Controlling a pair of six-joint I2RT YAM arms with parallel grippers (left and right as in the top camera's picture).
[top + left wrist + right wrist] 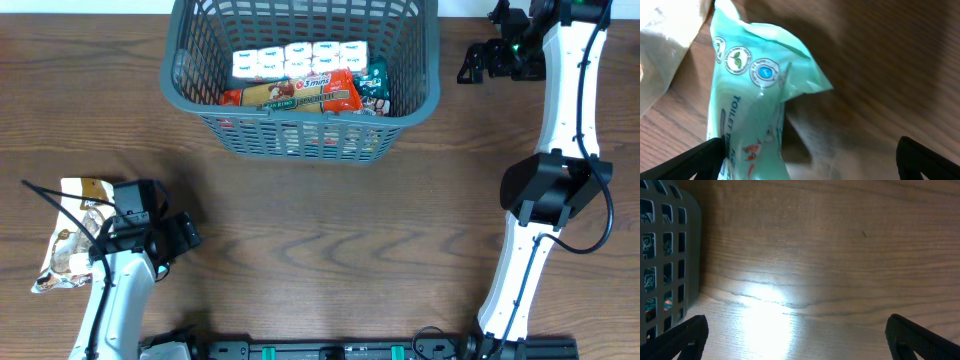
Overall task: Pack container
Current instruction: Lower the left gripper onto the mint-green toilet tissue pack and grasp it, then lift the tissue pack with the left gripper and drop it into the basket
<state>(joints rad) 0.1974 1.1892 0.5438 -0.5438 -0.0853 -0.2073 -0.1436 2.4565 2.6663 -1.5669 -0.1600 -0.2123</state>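
Note:
I should move my left gripper left in the wrist view and down next, so its fingers go on both sides of the mint-green packet's printed body [750, 134]. It is below and off-center that way.
The container [300, 75], a dark grey lattice basket, stands at the back middle of the table. It holds white packets [300, 58], an orange snack packet [300, 95] and a green one [375, 85]. My left gripper [178, 236] hovers at the front left, open. In the left wrist view a mint-green tissue packet [757, 105] lies on the table between the wide-apart fingers of my left gripper [810, 152], close to the left finger [695, 162]. My right gripper [478, 62] is open beside the container's right wall [665, 255], and my right gripper [795, 337] has only bare wood beneath it.
A beige and brown snack packet [70, 238] lies at the left edge, just left of the left arm; a corner of the beige packet [662, 45] shows in the left wrist view. The right arm's white links [545, 190] run down the table's right side.

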